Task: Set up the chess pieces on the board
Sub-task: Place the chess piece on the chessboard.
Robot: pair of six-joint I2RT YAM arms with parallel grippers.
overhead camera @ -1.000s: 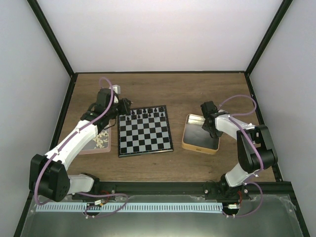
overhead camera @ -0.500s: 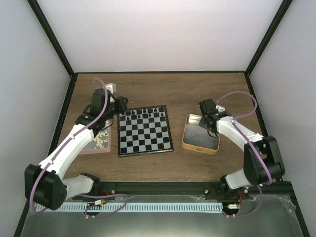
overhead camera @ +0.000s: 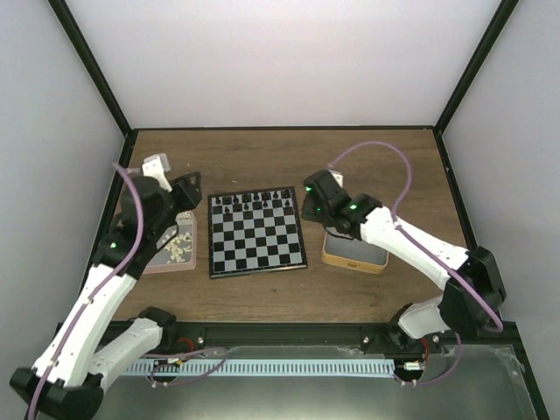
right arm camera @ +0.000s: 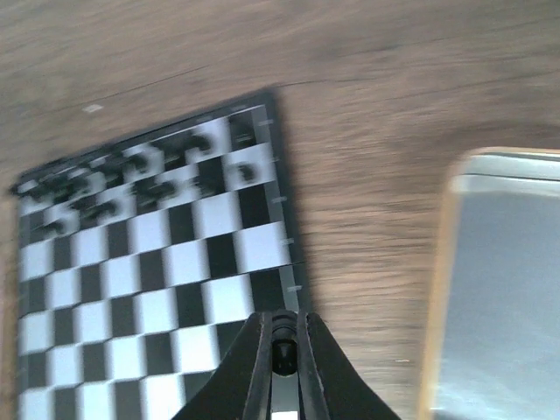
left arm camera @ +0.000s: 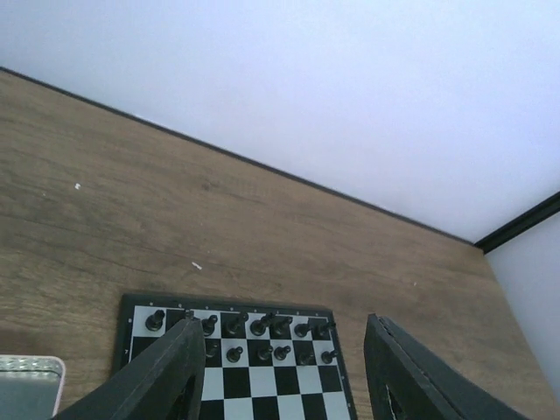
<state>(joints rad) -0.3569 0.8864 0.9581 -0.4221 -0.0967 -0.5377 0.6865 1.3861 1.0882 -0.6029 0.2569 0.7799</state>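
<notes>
My right gripper should cross the board and go down just short of that piece.
The board lies in the middle of the table, with several black chess pieces in its two far rows. My left gripper is open and empty, over the pink tray's far end, left of the board. In the left wrist view its fingers frame the board and the pieces. My right gripper hangs at the board's far right edge. In the right wrist view it is shut on a small black chess piece above the board's right edge.
A rectangular gold-rimmed metal tin stands right of the board and also shows in the right wrist view. A pink tray holding pale pieces lies left of the board. Dark frame posts and white walls close in the table.
My right gripper has moved left from over the tin to the board's right edge. My left arm has drawn back to the left, away from the board's far left corner.
</notes>
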